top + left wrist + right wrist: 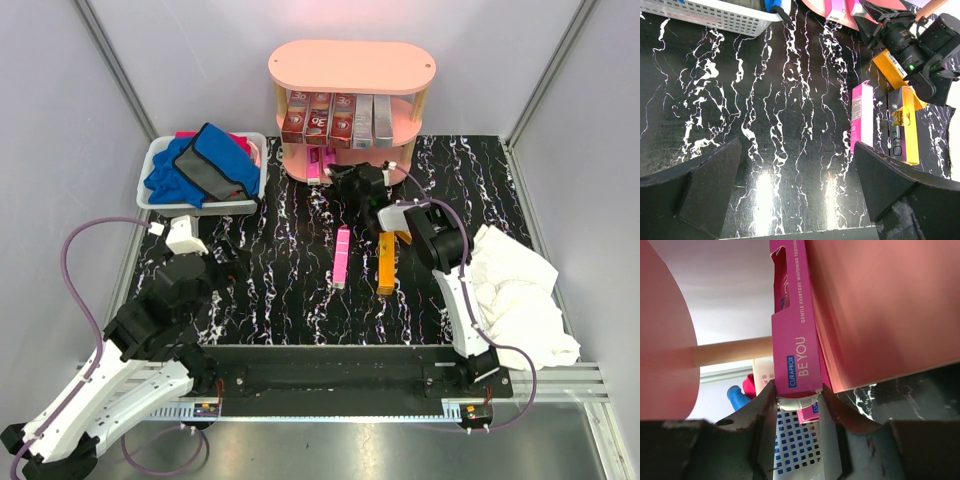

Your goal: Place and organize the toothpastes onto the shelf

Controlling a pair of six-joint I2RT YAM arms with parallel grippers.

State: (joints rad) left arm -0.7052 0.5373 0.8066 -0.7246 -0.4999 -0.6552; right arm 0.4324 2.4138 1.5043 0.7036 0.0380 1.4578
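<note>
My right gripper shifts toward the pink box and opens next, since a narrow gap parts the held pink toothpaste from that box beside it.
The salmon-pink shelf (350, 65) stands at the back of the table. Its middle tier holds dark red toothpastes (318, 118) and silver-grey ones (372, 120), lying flat with their ends to the front. Pink boxes (318, 165) stand at the left of the bottom tier. My right gripper (345, 178) reaches into that bottom tier. In the right wrist view the gripper (797, 400) is shut on the end of a pink toothpaste box (795, 340), which lies against a shelf board (880, 315). A pink box (342, 256) and an orange box (386, 262) lie on the table. My left gripper (797, 190) hovers open and empty left of them.
A white bin (160, 150) with blue and grey cloths (205, 165) sits left of the shelf. A crumpled white cloth (520, 295) lies at the right edge. A wooden shelf post (730, 351) runs just left of the held box. Black marbled tabletop (765, 110) lies under my left gripper.
</note>
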